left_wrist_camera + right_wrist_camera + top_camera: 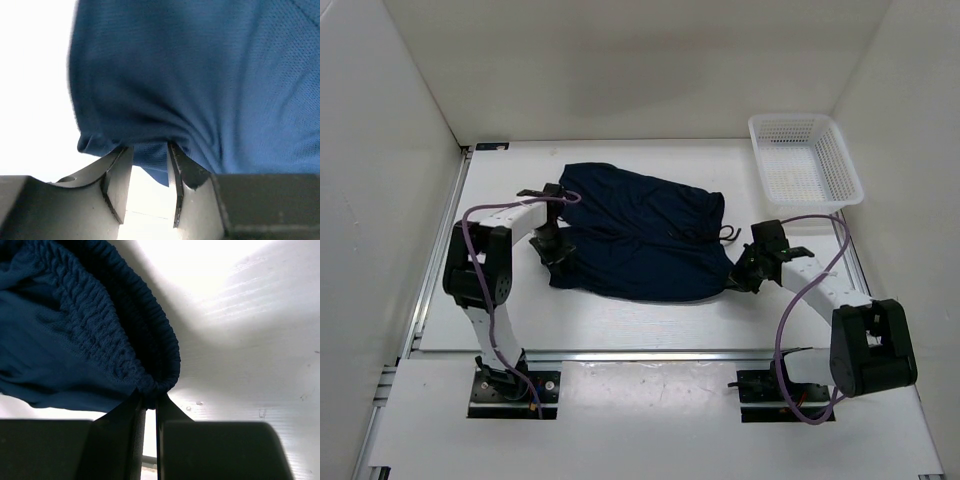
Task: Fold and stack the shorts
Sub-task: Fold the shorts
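Next, my right gripper lifts and carries the waistband outward to release it over the shorts' far waistband corner [716, 202], since that corner lies outward of the gripper.
The dark navy shorts [645, 240] lie spread across the middle of the table, with the waistband end toward the right. My left gripper [556, 247] is at their left edge. In the left wrist view its jaws [150, 150] stand apart, with a flap of the blue fabric [200, 75] hanging between the tips, not pinched. My right gripper [744, 272] is at the shorts' near right corner. In the right wrist view it [150, 401] is shut on the ribbed waistband [125, 335], which bunches at the fingertips just above the table.
A white plastic mesh basket [840, 160] stands at the far right corner. White walls enclose the table on three sides. A dark drawstring loop [726, 234] lies on the table by the waistband.
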{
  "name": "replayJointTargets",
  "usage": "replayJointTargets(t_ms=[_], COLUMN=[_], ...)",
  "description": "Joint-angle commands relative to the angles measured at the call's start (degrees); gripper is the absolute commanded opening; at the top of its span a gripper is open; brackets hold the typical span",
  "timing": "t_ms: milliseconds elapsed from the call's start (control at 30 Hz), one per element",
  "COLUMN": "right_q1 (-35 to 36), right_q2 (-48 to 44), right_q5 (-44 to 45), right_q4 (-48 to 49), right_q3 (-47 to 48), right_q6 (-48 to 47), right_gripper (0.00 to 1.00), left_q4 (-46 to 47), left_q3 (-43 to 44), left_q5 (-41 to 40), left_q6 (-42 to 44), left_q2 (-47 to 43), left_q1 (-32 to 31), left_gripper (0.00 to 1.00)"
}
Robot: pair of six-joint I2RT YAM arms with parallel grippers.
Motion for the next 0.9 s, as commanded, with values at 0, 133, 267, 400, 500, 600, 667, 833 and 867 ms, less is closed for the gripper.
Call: replayJointTargets(t_ms=[0,133,267,400,500,600,667,833,867], right_q1=[0.2,0.2,0.2,0.2,0.2,0.2,0.2,0.2,0.2], right_q2=[-2.3,-2.3,-1.6,-1.6,-1.0,-1.0,-1.0,-1.0,-1.7], right_q5=[1.6,2.3,2.3,2.3,1.8,1.8,1.8,1.8,1.8], right_q4=[-1.1,-1.7,-2.3,-2.3,-2.9,-2.9,-2.9,-3.4,-3.4], right_q3=[-0.2,-0.2,0.4,0.9,1.4,1.4,1.4,2.0,2.0], right_q6=[1.2,0.0,-1.2,-1.7,-2.2,-2.2,-2.2,-2.2,-2.2], right_gripper=[0.0,0.0,0.0,0.0,0.0,0.0,0.0,0.0,0.0], left_q4=[-4.9,-6.4,-2.3,0.3,0.8,1.4,1.4,5.1,5.8], left_q3=[2.0,-3.6,-14.7,-20.5,-22.1,-23.5,-24.0,-26.0,-26.8], left_q5=[-7.2,-8.1,-1.4,0.8,1.4,2.0,1.5,2.0,2.0], left_q6=[2.5,2.5,0.9,-1.4,-3.4,-4.8,-5.4,-5.9,-5.9], left_q2=[-6.4,-16.2,-20.3,-20.3,-20.3,-21.4,-20.6,-15.8,-15.1], left_q1=[0.4,1.5,1.5,1.5,1.5,1.5,1.5,1.5,1.5], left_gripper=[0.45,0.76,0.76,0.76,0.76,0.76,0.76,0.64,0.61])
